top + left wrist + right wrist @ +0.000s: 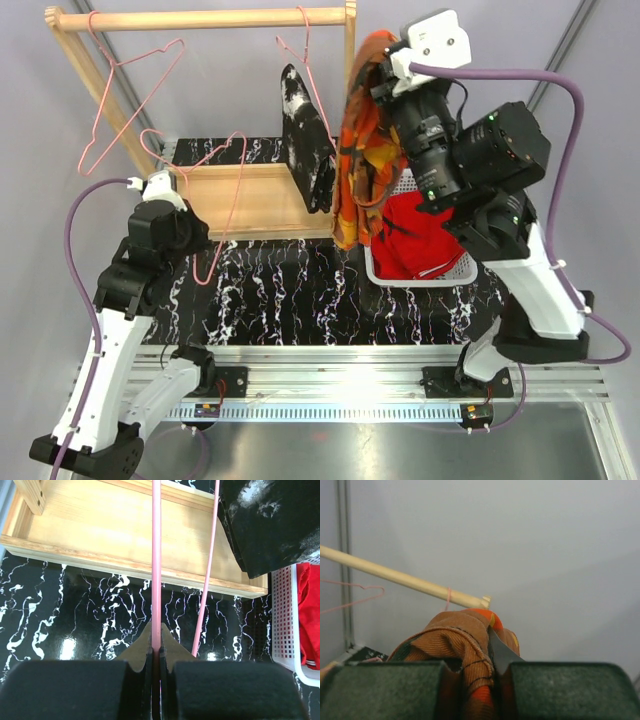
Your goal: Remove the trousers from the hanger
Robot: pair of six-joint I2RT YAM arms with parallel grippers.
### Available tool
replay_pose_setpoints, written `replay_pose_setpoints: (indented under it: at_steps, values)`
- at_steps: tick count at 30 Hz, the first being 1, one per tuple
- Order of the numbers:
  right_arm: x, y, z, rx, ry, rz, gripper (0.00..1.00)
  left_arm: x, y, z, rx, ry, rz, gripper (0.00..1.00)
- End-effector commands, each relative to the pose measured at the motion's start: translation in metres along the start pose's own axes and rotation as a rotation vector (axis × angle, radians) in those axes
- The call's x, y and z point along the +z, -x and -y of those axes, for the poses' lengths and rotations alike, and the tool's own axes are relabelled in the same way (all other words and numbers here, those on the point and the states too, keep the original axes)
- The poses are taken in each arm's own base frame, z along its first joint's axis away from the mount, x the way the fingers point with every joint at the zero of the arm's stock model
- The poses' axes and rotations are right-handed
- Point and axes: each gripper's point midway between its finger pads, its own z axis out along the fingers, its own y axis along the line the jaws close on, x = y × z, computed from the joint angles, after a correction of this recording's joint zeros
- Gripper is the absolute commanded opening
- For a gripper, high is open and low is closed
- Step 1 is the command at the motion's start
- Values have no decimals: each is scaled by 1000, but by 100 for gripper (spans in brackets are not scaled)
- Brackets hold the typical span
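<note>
My right gripper will next tilt and lower to release the patterned trousers into the white basket already holding the red trousers (pixel 415 245), which sits below my right gripper.
My right gripper (pixel 385 85) is raised beside the right end of the wooden rail (pixel 200 18) and is shut on the orange-brown patterned trousers (pixel 362 150), which hang down from it; the wrist view shows the cloth (pixel 450 640) bunched between the jaws (pixel 490 655). The black trousers with white splashes (pixel 308 135) hang on a pink hanger (pixel 300 45) on the rail. The red trousers (pixel 415 245) lie in a white basket (pixel 455 272). My left gripper (pixel 197 237) is shut on the wire of a bare pink hanger (pixel 156 555) low over the table.
A wooden rack with a tray-like base (pixel 245 200) stands at the back of the black marbled table (pixel 290 300). Another bare pink hanger (pixel 130 90) hangs at the rail's left end. The basket (pixel 282 620) sits right of the rack base (pixel 100 535).
</note>
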Motion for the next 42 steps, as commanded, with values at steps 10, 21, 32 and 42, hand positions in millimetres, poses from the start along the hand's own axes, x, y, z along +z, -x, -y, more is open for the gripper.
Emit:
replay_pose_setpoints:
  at_steps: [10, 21, 32, 42]
  values:
    - [-103, -47, 141, -191, -404, -168, 0, -9, 31, 5, 33, -26, 97, 0]
    - [-128, -176, 172, -474, -609, -430, 0, -13, 31, 21, 11, -111, 94, 0]
    - [-179, -286, 161, -476, -697, -619, 0, -13, 23, 23, 29, -145, 90, 0]
    - [-196, -333, 128, -430, -605, -793, 0, -7, 19, 25, 30, -154, 83, 0]
